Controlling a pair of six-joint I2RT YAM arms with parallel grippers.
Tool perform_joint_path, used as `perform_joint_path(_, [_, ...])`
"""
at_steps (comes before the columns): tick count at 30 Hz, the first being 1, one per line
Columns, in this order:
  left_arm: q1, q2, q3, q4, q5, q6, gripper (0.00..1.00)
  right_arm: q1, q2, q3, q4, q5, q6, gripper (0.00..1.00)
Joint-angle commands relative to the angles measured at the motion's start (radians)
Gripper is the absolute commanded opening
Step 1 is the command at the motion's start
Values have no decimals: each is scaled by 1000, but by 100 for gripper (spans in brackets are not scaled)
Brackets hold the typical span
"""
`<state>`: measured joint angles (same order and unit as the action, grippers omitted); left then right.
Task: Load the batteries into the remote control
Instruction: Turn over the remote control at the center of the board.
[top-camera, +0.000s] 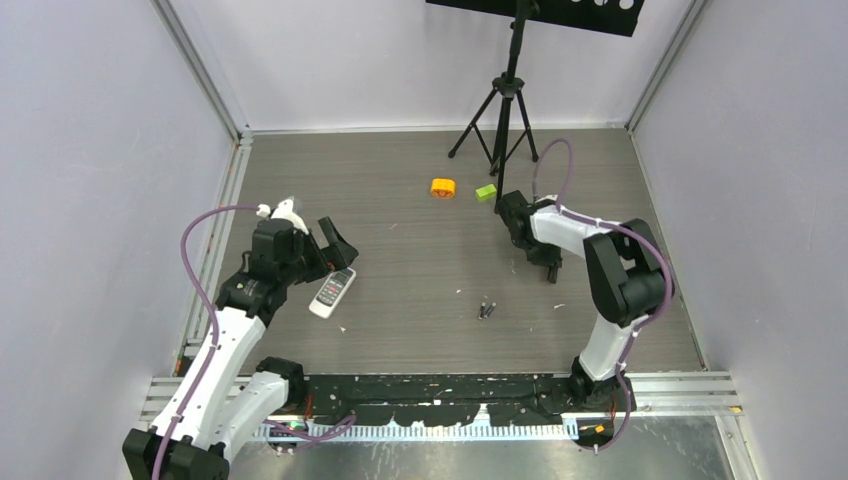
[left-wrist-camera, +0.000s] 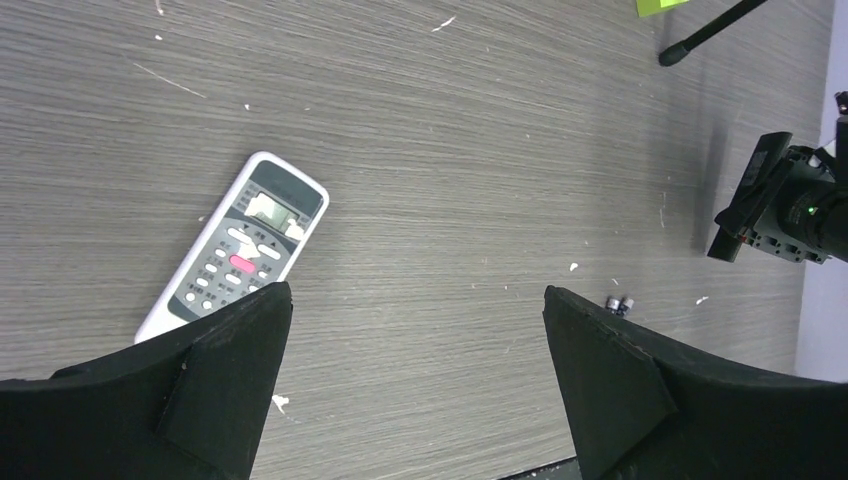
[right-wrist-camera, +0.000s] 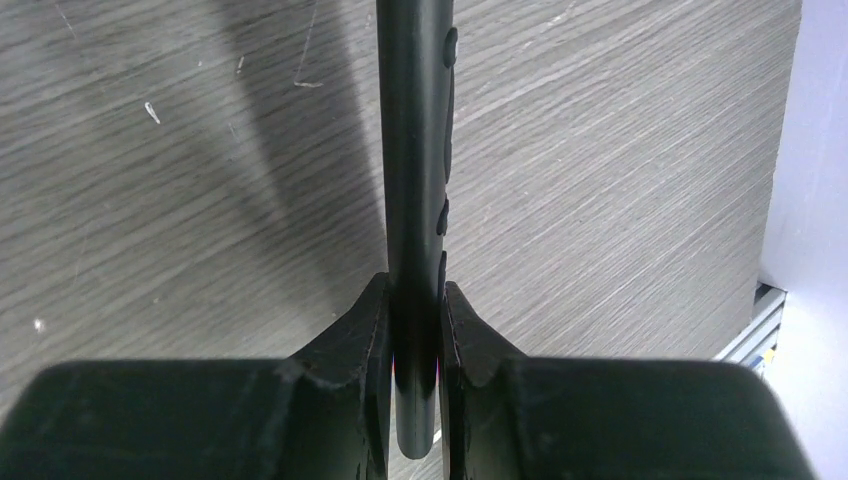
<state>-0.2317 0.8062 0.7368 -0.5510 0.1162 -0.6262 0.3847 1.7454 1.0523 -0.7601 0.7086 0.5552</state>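
The robot should move its left gripper down and to the left in the wrist view, onto the white remote control's middle (top-camera: 333, 290) (left-wrist-camera: 236, 252), because it lies off-centre beside the gripper's open fingers.
A white remote control (top-camera: 332, 292) lies face up, buttons showing, on the grey table (top-camera: 420, 270). In the left wrist view this remote control (left-wrist-camera: 240, 250) reaches under the left finger. My left gripper (top-camera: 335, 258) hovers over its far end, jaws wide open and empty (left-wrist-camera: 415, 300). Two small dark grey batteries (top-camera: 486, 310) lie side by side mid-table, peeking past the left gripper's right finger (left-wrist-camera: 620, 303). My right gripper (top-camera: 540, 255) is shut (right-wrist-camera: 413, 290) on a slim black remote (right-wrist-camera: 415, 150), seen edge-on with buttons down one side.
An orange round block (top-camera: 443, 187) and a lime green block (top-camera: 485, 192) sit farther back. A black tripod (top-camera: 505, 100) stands at the rear, one leg near the right arm. Metal rails border the table on the left, right and front.
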Motion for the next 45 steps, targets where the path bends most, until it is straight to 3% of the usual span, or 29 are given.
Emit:
perform_joint_path(1, [-1,0,8,3,-46,9,100,3,47,87,-50,58,13,0])
perform_joint_path(4, [-1,8,3,4,-55,6,100,3,66,102,-44,-1,6,5])
perform_joint_path(8, [-1,21,9,-5,-83,23,100,3,81,112,-42,-110,-16,38])
perform_joint_path(12, [-1,30,26,-12,-146,45,100,3,51,107,-26,-189,-21,49])
perform_joint_path(20, [-2,92,-10,19,-246,-18,100,3,-78,91,12,-332,-9,51])
perform_joint_path(25, [16,194,-57,134,-285,-124,100,3,-228,-30,196,-503,-31,51])
perform_joint_path(29, [27,311,-54,180,-309,-127,100,4,-299,-81,242,-572,-6,51])
perform_joint_path(34, [29,410,-82,197,-289,-128,98,3,-337,-105,260,-637,12,52])
perform_joint_path(45, [-83,423,-191,238,-271,-230,99,4,-297,-61,270,-687,28,52])
